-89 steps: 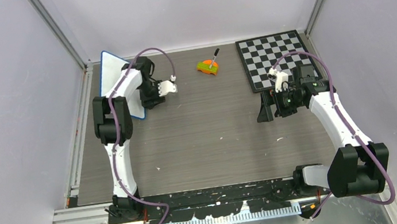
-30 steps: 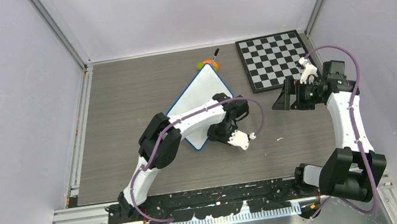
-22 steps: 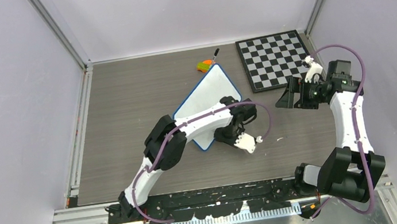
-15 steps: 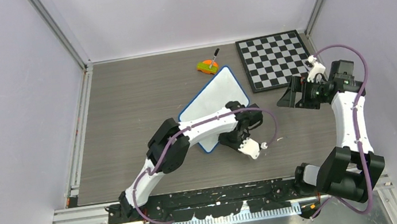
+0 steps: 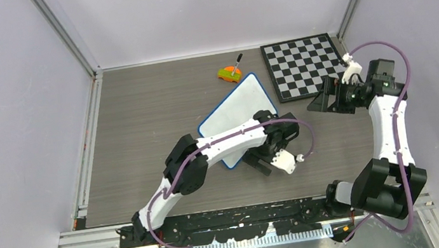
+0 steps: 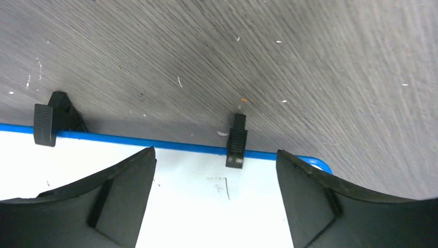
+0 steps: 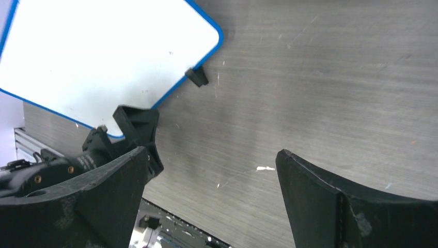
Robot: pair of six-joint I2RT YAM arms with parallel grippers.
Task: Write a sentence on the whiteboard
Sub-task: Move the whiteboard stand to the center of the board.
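Observation:
The pen's black cap (image 5: pixel 239 58) sticks up free, outward and to the gripper's left in the top view. My right gripper will reach outward and across onto the cap next.
The whiteboard (image 5: pixel 238 114), white with a blue rim and small black feet, stands tilted up on its feet and slanted on the wooden table at the centre. My left gripper (image 5: pixel 262 162) is at its near corner, low over the board. In the left wrist view the board (image 6: pixel 206 206) shows between my spread fingers, and the left gripper (image 6: pixel 215 151) is open and holds nothing. My right gripper (image 5: pixel 322 103) hovers open and empty right of the board, by the checkered board. In the right wrist view the right gripper (image 7: pixel 212 151) is over bare table, with the whiteboard (image 7: pixel 103 57) at upper left.
A black-and-white checkered board (image 5: pixel 302 65) lies at the back right. An orange and green object (image 5: pixel 229 74) with a black-capped pen (image 5: pixel 237 62) stuck on it sits just behind the whiteboard. Grey walls enclose the table.
My left arm carried the whiteboard from the far left to the table's centre and set it down on its feet. My right gripper drew back to the right.

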